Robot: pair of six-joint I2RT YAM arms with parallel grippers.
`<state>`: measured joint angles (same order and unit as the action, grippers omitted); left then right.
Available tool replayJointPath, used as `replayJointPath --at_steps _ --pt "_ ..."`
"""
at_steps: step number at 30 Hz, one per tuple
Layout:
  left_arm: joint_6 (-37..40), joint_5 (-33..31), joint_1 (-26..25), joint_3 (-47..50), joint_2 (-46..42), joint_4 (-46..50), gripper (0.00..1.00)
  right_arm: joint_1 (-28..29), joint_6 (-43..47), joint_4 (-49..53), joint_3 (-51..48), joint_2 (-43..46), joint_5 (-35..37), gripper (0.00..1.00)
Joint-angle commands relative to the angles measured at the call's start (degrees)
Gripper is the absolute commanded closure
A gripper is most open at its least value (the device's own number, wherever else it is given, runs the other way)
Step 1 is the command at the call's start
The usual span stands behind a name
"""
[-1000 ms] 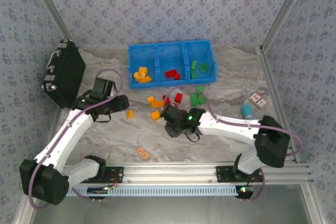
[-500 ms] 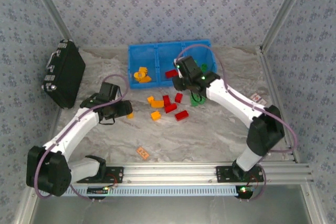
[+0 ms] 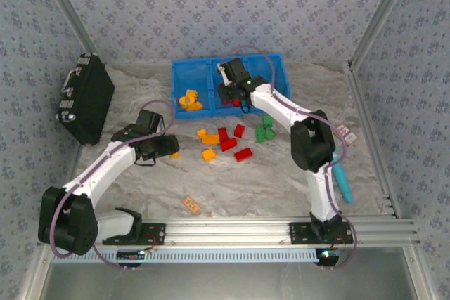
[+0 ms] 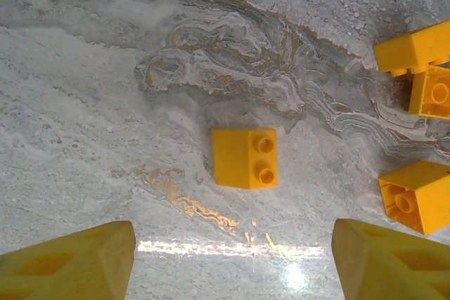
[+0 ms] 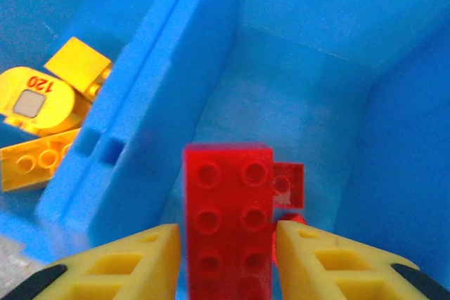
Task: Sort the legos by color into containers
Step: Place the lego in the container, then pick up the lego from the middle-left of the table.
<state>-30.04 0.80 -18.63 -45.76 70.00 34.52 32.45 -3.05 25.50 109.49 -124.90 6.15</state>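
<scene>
My left gripper lowers its open fingers around the orange-yellow lego next, since that lego lies below my left gripper.
My right gripper is over the middle compartment of the blue bin, opening around a red eight-stud brick. A smaller red brick lies in the compartment below it. Orange-yellow pieces fill the left compartment. My left gripper hangs open low over the table, with one orange-yellow brick lying just ahead of its fingers. Loose orange-yellow, red and green bricks lie in front of the bin.
A black hard case stands at the left wall. A flat orange tag lies near the front rail. A teal pen-like object and small cards lie at the right, by the right arm. More orange-yellow bricks sit right of the left gripper.
The right arm has swung from the loose pile up to the bin's middle compartment, carrying a red brick. The left gripper has edged closer to the lone orange-yellow brick.
</scene>
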Motion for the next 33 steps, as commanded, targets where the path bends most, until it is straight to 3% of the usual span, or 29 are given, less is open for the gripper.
replayJointPath --at_steps 1,7,12,22,30,33 --pt "-0.2 0.1 0.4 0.5 -0.3 -0.3 0.26 -1.2 1.0 2.0 6.0 -3.7 -2.0 0.56" --pt "-0.3 -0.8 0.4 1.4 1.6 -1.5 0.26 -1.5 1.2 4.1 11.9 -7.9 -3.5 0.53" --pt "-1.1 -0.9 0.4 2.0 4.0 -4.8 0.27 -1.5 1.6 4.5 11.4 -5.4 -4.1 0.51" --pt "-2.2 -0.4 0.2 1.1 12.1 -10.4 0.3 -0.6 1.4 3.8 1.1 8.0 -2.8 0.48" --pt "-2.0 -1.1 -0.6 -1.3 18.4 -9.5 0.31 -0.6 2.9 1.1 -10.5 21.8 -0.9 0.45" --pt "-2.7 -1.6 -0.7 -1.4 19.6 -10.1 0.36 -0.8 3.2 1.9 -13.3 25.7 1.0 0.44"
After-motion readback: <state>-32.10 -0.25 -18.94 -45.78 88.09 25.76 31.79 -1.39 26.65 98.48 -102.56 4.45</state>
